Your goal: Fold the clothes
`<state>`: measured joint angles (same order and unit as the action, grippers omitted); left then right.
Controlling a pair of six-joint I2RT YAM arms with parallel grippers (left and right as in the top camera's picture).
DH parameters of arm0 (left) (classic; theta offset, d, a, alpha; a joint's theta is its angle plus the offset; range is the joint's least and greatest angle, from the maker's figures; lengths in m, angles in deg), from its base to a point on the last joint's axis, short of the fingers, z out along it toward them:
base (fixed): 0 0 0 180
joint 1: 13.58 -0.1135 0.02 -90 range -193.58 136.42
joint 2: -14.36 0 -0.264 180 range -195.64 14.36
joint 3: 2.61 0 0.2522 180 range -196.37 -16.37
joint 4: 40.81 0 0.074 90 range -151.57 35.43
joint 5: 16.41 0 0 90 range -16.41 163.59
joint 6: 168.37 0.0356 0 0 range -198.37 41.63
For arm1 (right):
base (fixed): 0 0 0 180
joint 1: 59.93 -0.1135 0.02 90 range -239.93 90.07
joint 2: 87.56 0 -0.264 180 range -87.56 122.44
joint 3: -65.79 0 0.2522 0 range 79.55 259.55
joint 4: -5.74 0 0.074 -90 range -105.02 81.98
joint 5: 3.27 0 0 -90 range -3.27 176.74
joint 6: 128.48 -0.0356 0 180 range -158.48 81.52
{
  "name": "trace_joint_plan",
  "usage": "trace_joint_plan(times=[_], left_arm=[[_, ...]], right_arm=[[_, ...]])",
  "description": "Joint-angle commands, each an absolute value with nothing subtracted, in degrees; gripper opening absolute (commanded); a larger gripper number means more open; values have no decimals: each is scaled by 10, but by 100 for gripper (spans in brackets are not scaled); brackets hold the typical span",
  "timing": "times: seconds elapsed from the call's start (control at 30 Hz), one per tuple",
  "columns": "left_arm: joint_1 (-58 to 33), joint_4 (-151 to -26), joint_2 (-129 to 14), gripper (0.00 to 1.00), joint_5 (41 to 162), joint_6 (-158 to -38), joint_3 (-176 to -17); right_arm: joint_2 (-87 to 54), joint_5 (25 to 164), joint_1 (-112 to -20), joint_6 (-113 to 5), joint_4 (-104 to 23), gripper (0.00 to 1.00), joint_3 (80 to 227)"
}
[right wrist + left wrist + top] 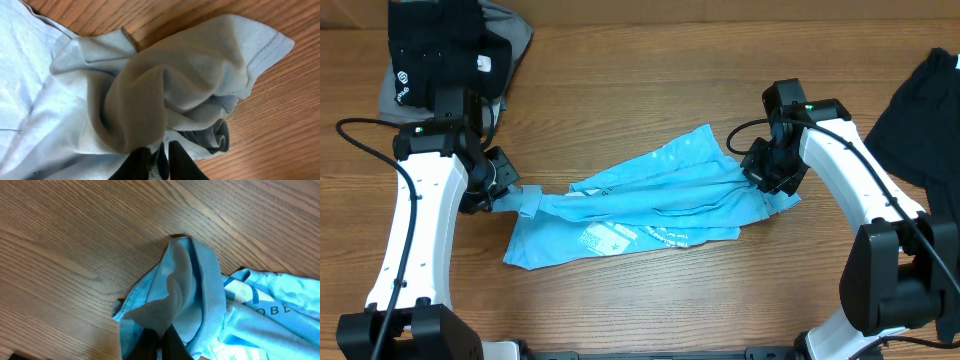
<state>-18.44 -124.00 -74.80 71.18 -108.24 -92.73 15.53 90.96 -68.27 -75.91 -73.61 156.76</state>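
I should next lift my left gripper's end of the shirt, since it's crumpled, swing outward, and release it while still high above the table (572,82), so that it falls spread out beside the grey garment.
The light blue T-shirt (650,200) lies stretched into a long crumpled band across the middle of the wooden table, white lettering (610,238) showing near its front edge. My left gripper (515,197) is shut on the shirt's left end. In the left wrist view a fold of blue cloth (185,280) rises from between the closed fingers of that gripper (160,341). My right gripper (772,185) holds the shirt's right end. In the right wrist view bunched cloth (150,85) sits in front of the right gripper (161,160), its jaws standing a sliver apart with a fold pinched between them.
A black garment (440,50) lies on a grey one (515,30) at the back left corner, behind my left arm. Another black garment (920,110) lies at the right edge. Bare wood surrounds the shirt.
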Motion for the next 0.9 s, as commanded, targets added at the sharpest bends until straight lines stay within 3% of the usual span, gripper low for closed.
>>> trace_joint_plan(times=[0.0, 0.33, 0.7, 0.87], left_arm=[[-184, -1237, -750, 4, 704, -1076, -929], [-184, -1236, -750, 4, 704, -1075, -929], [-184, -1235, -750, 4, 704, -1075, -929], [-184, -1235, -750, 4, 704, -1075, -929]], right_arm=[[152, 909, -680, -760, -735, 17, 1565], [152, 918, -680, -756, -756, 11, 1565], [152, 960, -679, -695, -764, 22, 1565], [152, 960, -679, -688, -766, 21, 1565]])
